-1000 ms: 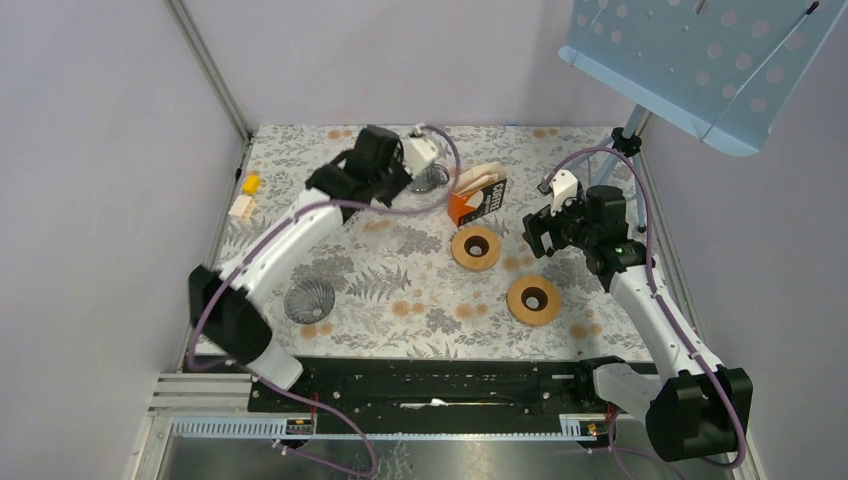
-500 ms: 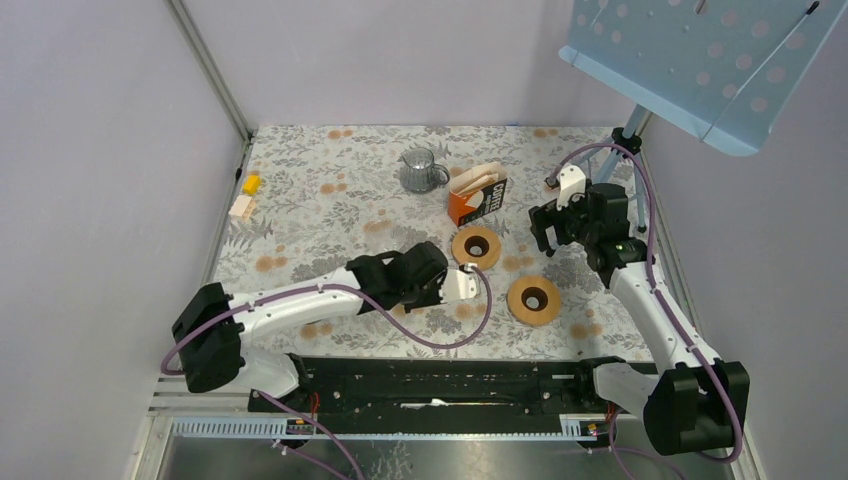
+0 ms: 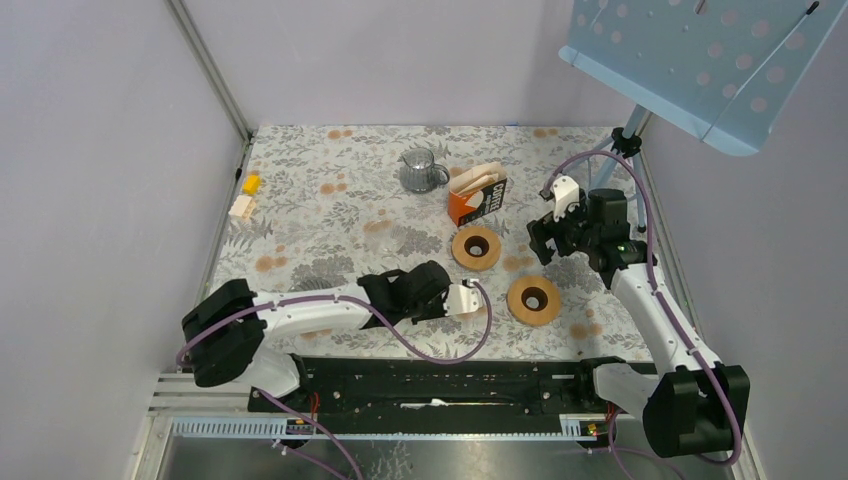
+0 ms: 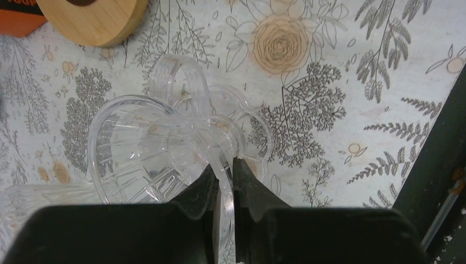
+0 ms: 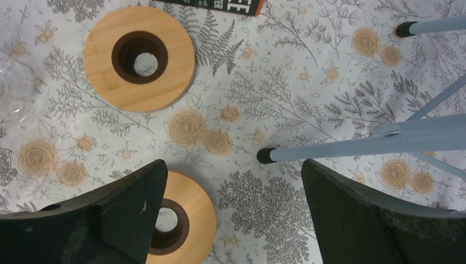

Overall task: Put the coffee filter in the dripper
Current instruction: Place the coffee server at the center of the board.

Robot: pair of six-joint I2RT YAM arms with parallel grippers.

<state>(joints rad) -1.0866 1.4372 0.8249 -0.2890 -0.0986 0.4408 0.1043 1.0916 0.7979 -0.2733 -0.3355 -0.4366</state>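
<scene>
My right gripper moves back and down astride the rim of the nearer wooden ring facing the stand next, because the ring's open hole leaves room for a finger.
My left gripper is shut on a thin clear wall of the glass dripper, which lies on the flowered cloth with its loop handle pointing away. In the top view that gripper sits low at the front middle, and the dripper is hard to make out under it. The pale coffee filters stick out of an orange box at the back. My right gripper hangs open over the cloth to the right of the box, with nothing between its fingers.
Two wooden rings lie between the arms. A glass pitcher stands at the back. A blue perforated stand rises at the right, its legs near my right gripper. Small blocks lie far left. A black rail runs along the near edge.
The left arm has swung from the back by the pitcher down to the front middle. The dripper no longer stands at the front left. The right gripper only shifted slightly.
</scene>
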